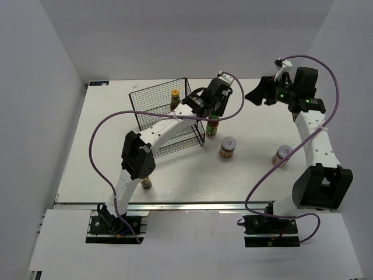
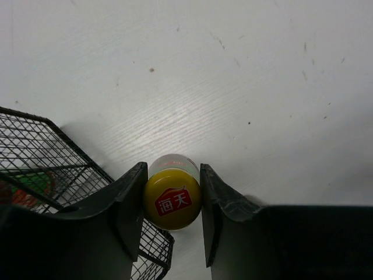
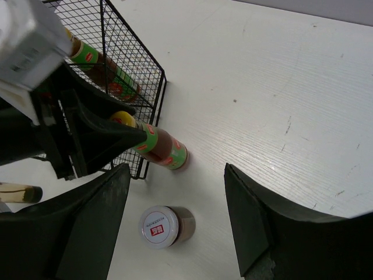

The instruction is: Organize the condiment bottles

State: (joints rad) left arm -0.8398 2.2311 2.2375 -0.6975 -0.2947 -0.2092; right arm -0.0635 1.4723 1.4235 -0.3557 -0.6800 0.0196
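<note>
My left gripper rises next, moves to the left in the top view, lowers there and releases, since the basket (image 1: 152, 125) has free room beside its red-sauce bottle.
My left gripper (image 1: 212, 115) (image 2: 172, 201) is shut on the yellow cap of a slim red-sauce bottle (image 1: 213, 127) (image 2: 172, 200) (image 3: 161, 149), which is upright just outside the wire basket's right corner. The second red-sauce bottle (image 1: 175, 99) (image 3: 102, 65) stands inside the wire basket (image 1: 152, 125). One white-lidded jar (image 1: 228, 147) (image 3: 161, 226) stands right of the basket, the other (image 1: 282, 155) further right. The dark gold-labelled bottle (image 1: 145, 182) stands by my left arm's elbow. My right gripper (image 1: 257, 93) (image 3: 176, 192) is open and empty, high above the near jar.
The black wire basket (image 2: 41, 163) (image 3: 125, 52) lies open toward the back left of the white table (image 1: 105, 151). My left arm reaches over the basket. White walls enclose the back and sides.
</note>
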